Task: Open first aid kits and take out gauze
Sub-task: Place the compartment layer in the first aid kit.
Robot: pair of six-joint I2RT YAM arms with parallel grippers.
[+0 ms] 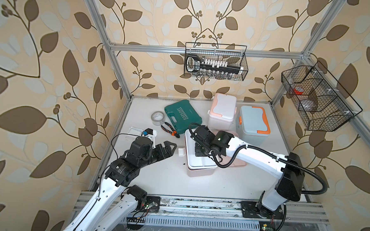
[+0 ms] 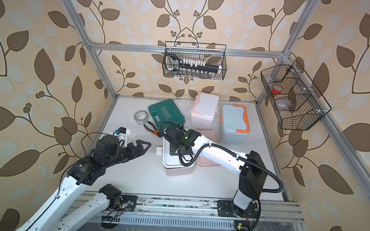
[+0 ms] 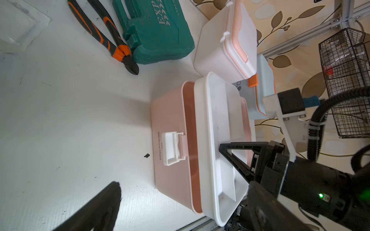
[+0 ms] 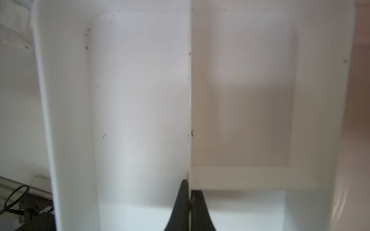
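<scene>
My right gripper is above the pink kit's open rim (image 1: 201, 170), so I should move it down, set the tilted tray into that rim and let go of the tray's divider.
The dusty pink first aid kit (image 1: 198, 174) (image 3: 170, 164) stands open at mid-table, its lid (image 1: 241, 163) laid back to the right. A white inner tray (image 1: 201, 162) (image 3: 210, 120) sits raised and tilted above the kit's rim. My right gripper (image 1: 199, 151) (image 4: 189, 190) is shut on the tray's thin divider wall (image 4: 190, 100). My left gripper (image 1: 171, 149) (image 3: 184, 188) hangs open left of the kit, holding nothing. The white and peach kit (image 1: 223, 109) and the blue and orange kit (image 1: 253, 123) stand closed behind. No gauze shows in the tray.
A green case (image 1: 180, 117), a tape roll (image 1: 158, 118) and pliers (image 1: 170, 131) lie at the back left. A clear flat square piece (image 1: 134, 130) lies beside my left wrist; I cannot tell what it is. Wire baskets (image 1: 216, 61) (image 1: 317, 98) hang on the frame.
</scene>
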